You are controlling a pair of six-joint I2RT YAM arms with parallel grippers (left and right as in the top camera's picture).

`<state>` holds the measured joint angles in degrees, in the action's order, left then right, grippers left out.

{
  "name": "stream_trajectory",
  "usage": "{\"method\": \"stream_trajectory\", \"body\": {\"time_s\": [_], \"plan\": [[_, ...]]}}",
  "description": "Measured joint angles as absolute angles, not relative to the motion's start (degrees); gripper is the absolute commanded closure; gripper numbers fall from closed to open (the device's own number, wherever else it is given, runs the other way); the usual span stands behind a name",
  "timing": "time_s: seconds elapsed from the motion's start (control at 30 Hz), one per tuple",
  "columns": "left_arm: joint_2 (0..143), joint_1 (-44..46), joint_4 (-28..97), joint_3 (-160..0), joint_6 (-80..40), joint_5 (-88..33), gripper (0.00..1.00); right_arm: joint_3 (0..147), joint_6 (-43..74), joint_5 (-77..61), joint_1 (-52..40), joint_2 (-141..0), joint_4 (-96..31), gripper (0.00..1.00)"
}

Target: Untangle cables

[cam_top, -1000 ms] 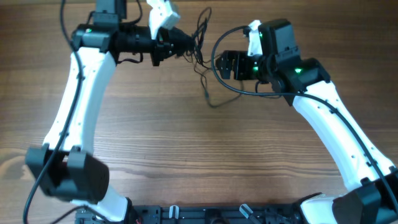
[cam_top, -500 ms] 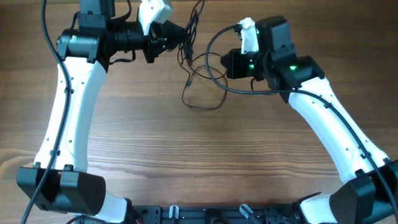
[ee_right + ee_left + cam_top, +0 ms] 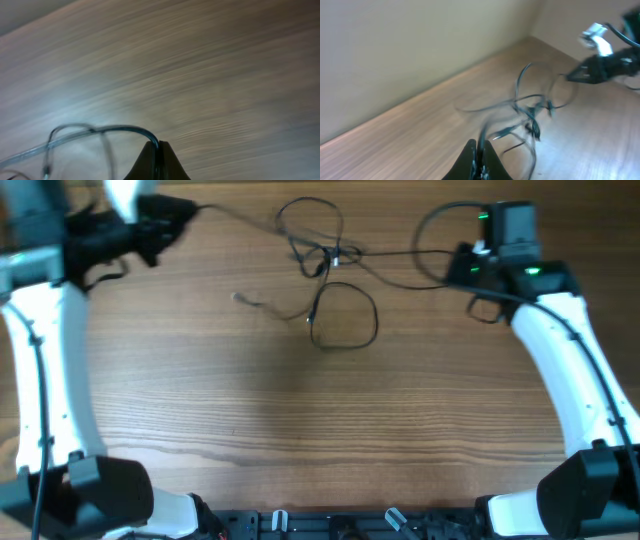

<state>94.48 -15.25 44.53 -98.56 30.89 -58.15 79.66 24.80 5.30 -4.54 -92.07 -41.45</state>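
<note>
The cord still runs into the tangle, so it will slip out of my left gripper next as that gripper moves to the left in the overhead view, before its fingers open.
The cables (image 3: 322, 256) are thin black cords strung out across the far part of the wooden table, with a small knot in the middle. One loop (image 3: 345, 318) lies nearer me and a loose tail (image 3: 243, 299) trails to the left. My left gripper (image 3: 188, 210) is at the far left, shut on one cord that runs tight to the knot. In the left wrist view its fingertips (image 3: 479, 146) pinch that cord, with the knot (image 3: 535, 109) beyond. My right gripper (image 3: 452, 264) is at the far right, shut on another cord. In the right wrist view that cord (image 3: 100, 130) arcs away left from my right gripper (image 3: 157, 146).
The back wall (image 3: 420, 45) rises just behind the table's far edge. The right arm's own thicker wire (image 3: 440, 220) loops above its wrist. A dark rail (image 3: 330, 525) runs along the table's near edge between the two arm bases.
The right gripper has shut on a cord. Both arms have swung outward, away from each other, stretching the bunched cords into a line with loops.
</note>
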Motion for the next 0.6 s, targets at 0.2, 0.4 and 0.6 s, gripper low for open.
{"method": "stream_trajectory", "body": {"time_s": [0.2,0.4,0.6], "plan": [[90.9,-20.8,44.3,-98.6,29.4,-58.0,0.96,79.7,22.9,9.2,2.0,-92.1,-44.4,0.96],[91.0,-20.3,44.6,-98.6,28.8,-57.9,0.79,79.7,22.0,8.5,2.0,-92.1,-44.4,0.96],[91.0,-17.3,47.4,-98.6,27.9,-57.9,0.41,79.7,21.7,0.1,2.0,-92.1,-43.7,0.96]]}}
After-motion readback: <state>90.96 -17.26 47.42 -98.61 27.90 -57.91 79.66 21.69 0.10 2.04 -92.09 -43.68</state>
